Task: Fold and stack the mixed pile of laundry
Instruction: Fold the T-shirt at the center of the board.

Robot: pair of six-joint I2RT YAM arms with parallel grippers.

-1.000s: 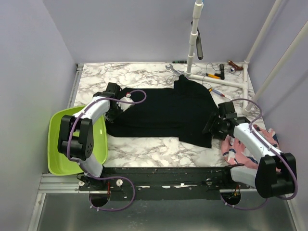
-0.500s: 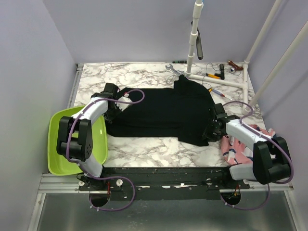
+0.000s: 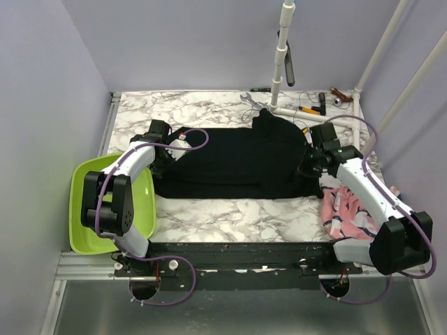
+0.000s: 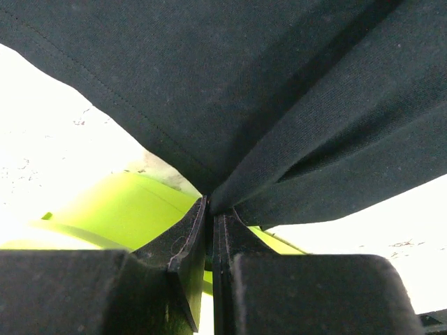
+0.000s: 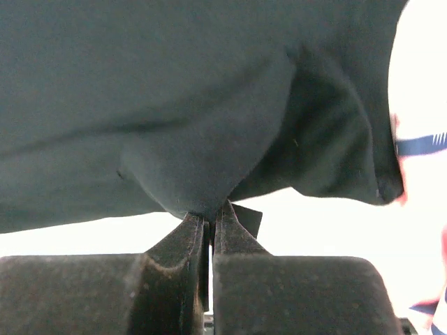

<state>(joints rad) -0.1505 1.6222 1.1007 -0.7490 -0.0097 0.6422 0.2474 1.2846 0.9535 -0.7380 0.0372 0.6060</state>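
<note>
My right gripper carries the black garment's pinched edge away from my base, toward the white pipe frame, onto the garment [image 3: 288,150] [image 5: 213,66] next.
The large black garment [image 3: 237,164] of the mixed laundry pile lies spread across the middle of the marble table. My left gripper [image 3: 162,155] is shut on its left edge; in the left wrist view the jaws [image 4: 211,206] pinch a fold of the black cloth [image 4: 244,91]. On the other side, my right gripper [image 3: 311,166] is shut on the garment's right edge, and the right wrist view has black fabric [image 5: 195,91] bunched between the closed jaws [image 5: 211,213]. The pink shark-print garment [image 3: 353,209] lies crumpled at the right. Navy and white show [image 5: 419,144] in its print.
A lime green basin [image 3: 91,209] sits at the table's left edge, under the left arm. A white pipe frame [image 3: 307,112], a wrench [image 3: 251,101] and small hand tools lie along the back right. The pink heap lies under the right arm.
My right gripper closed on the black garment's right near corner and drew it toward the back of the table, straightening the near edge. The left arm has hardly moved.
</note>
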